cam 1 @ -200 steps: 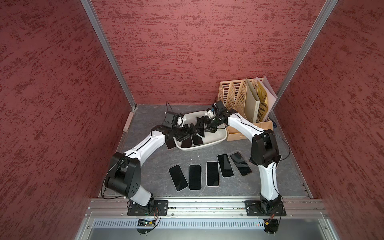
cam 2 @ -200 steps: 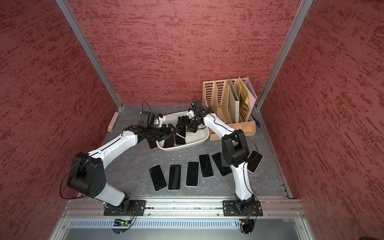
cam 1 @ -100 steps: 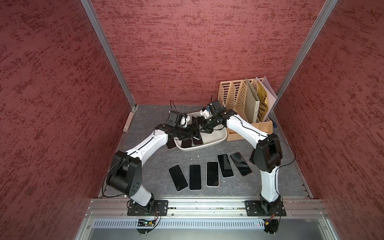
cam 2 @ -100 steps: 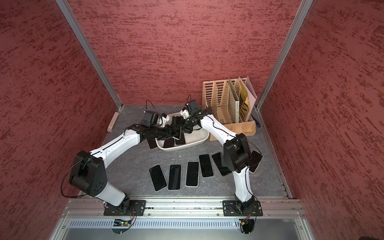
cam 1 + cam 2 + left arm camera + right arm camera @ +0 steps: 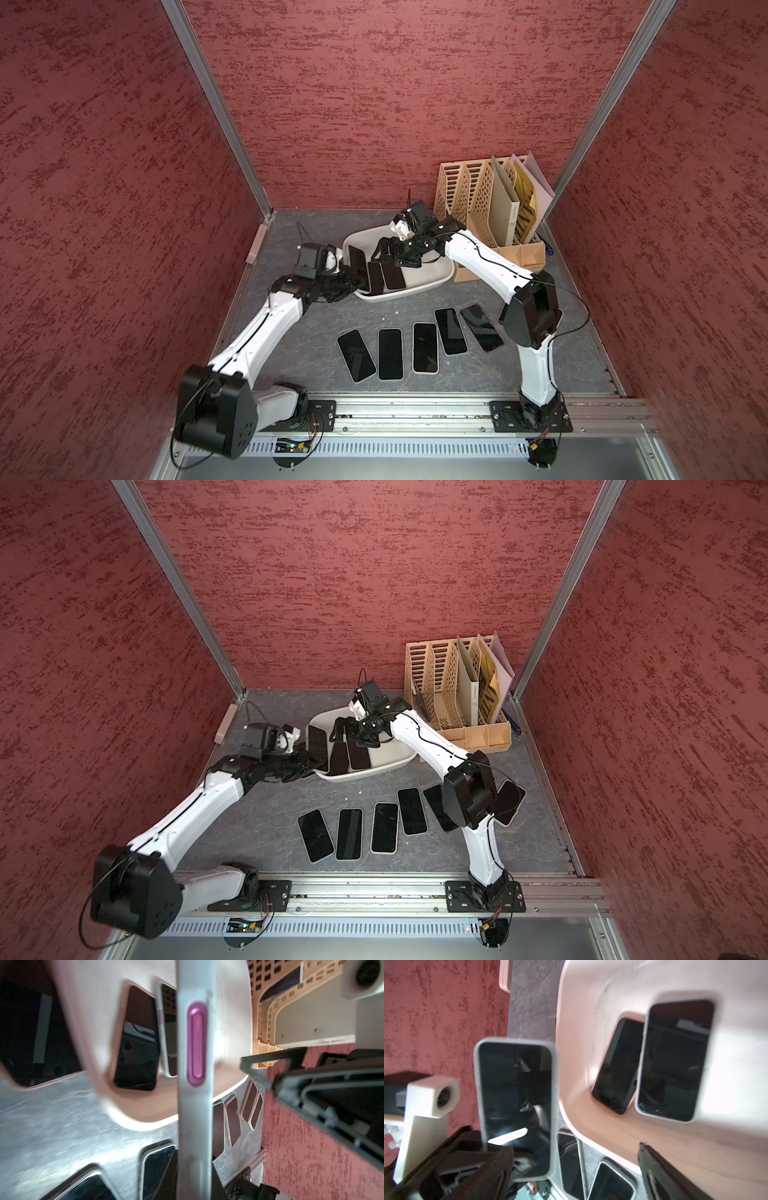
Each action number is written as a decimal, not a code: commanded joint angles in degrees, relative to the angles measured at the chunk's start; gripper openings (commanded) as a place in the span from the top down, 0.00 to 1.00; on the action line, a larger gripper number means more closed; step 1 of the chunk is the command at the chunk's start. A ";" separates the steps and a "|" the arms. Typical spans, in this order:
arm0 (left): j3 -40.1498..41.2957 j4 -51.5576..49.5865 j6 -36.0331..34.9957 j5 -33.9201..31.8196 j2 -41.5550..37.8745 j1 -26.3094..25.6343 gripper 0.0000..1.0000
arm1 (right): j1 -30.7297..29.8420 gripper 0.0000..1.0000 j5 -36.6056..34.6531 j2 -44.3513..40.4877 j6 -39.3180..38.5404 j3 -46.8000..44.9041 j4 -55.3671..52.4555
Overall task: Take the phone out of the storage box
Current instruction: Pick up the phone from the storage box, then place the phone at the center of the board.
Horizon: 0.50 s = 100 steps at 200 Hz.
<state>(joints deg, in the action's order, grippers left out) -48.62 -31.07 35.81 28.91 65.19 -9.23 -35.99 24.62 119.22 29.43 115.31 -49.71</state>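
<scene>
Next, my left gripper moves away from the box [image 5: 434, 272] and down to the open tabletop to release its phone, since another phone already lies beside the box's rim.
The storage box [image 5: 434, 272] [image 5: 395, 754] is a shallow white tub at the back of the table. Two dark phones [image 5: 384, 276] [image 5: 349, 756] lie in it, also visible in the right wrist view [image 5: 672, 1059]. A white-edged phone [image 5: 358, 264] [image 5: 318, 742] is held in the air above the box's left rim. My left gripper [image 5: 351, 283] [image 5: 313, 766] is shut on its lower end. In the left wrist view the phone's edge [image 5: 195, 1105] with a pink button runs up from the left gripper [image 5: 194, 1180]. My right gripper [image 5: 388, 255] [image 5: 345, 731] [image 5: 575, 1151] hangs open over the box, holding nothing.
Several phones [image 5: 424, 347] [image 5: 384, 827] lie in a row on the grey table in front of the box. A beige slotted file organizer [image 5: 486, 208] [image 5: 453, 679] with folders stands at the back right. Red walls close in three sides.
My left gripper has shut on the upright phone and my right gripper has opened and let go of it. The left gripper and the phone have shifted left to the box's rim.
</scene>
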 commanded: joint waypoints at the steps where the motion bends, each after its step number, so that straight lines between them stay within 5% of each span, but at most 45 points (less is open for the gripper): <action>1: 4.49 -4.60 0.14 -1.84 -8.38 6.10 1.00 | 0.41 0.02 -9.30 5.80 -6.84 6.67 -8.33; 38: 13.63 -2.35 1.98 -3.33 -13.29 14.14 1.00 | 0.22 0.02 -15.75 14.69 -12.27 15.02 -12.06; 100: 17.49 12.68 -0.03 -0.07 1.08 17.94 1.00 | 0.12 0.02 -22.62 24.86 -16.19 21.49 -16.42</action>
<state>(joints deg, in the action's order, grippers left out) -29.56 -29.10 37.87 25.87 62.35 7.40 -35.79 6.87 143.28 15.97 134.63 -63.64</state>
